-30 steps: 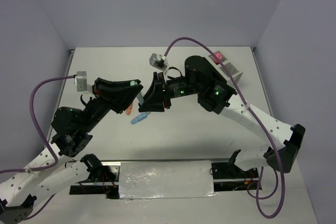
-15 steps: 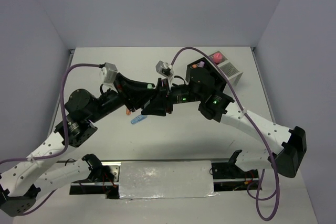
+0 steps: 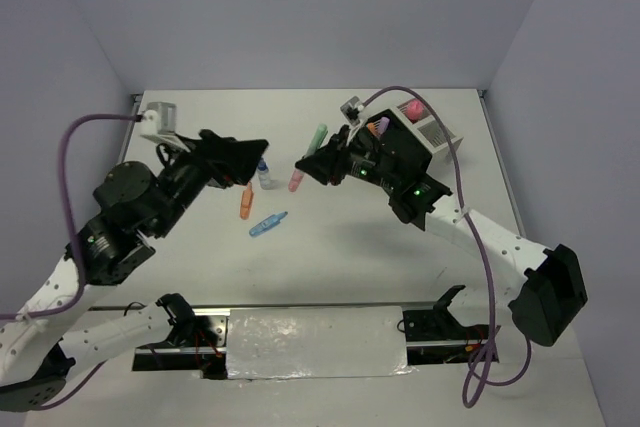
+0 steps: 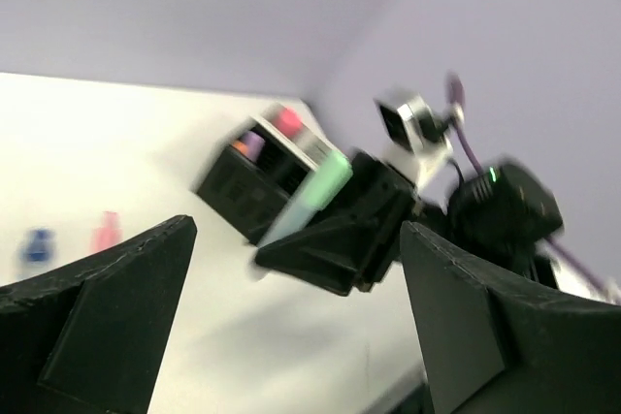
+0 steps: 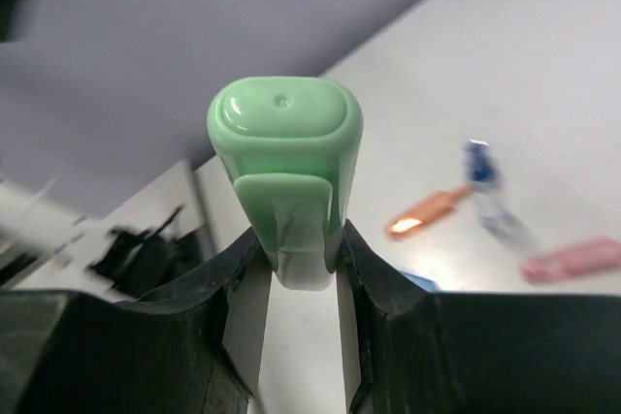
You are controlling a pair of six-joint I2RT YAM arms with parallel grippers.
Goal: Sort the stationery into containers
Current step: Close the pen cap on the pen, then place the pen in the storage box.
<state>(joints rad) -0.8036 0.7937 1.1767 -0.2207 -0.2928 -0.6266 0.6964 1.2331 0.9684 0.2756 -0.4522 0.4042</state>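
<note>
My right gripper will next swing outward, turn down over the black container's far end [image 3: 384, 126] and lower in, as purple and orange items already stand there.
My right gripper [image 3: 312, 159] is shut on a green highlighter [image 3: 319, 136], held up above the table middle; the right wrist view shows its capped end [image 5: 284, 157] sticking out between the pads. My left gripper [image 3: 254, 161] stands open and empty a short way to the left, facing the right gripper [image 4: 340, 239] and the highlighter [image 4: 315, 189]. On the table below lie a pink item [image 3: 296, 180], an orange one [image 3: 246, 201], a blue one [image 3: 268, 224] and a small blue-capped bottle [image 3: 263, 175]. The black container [image 3: 392, 139] holds a purple item, and the white container [image 3: 436, 133] a pink one.
The containers stand side by side at the back right, close behind the right arm. Cables loop over both arms. A foil-covered strip [image 3: 315, 342] lies along the near edge between the arm bases.
The left gripper opened, let go of the green highlighter and drew back to the left. The right gripper kept hold of it and moved right and back.
</note>
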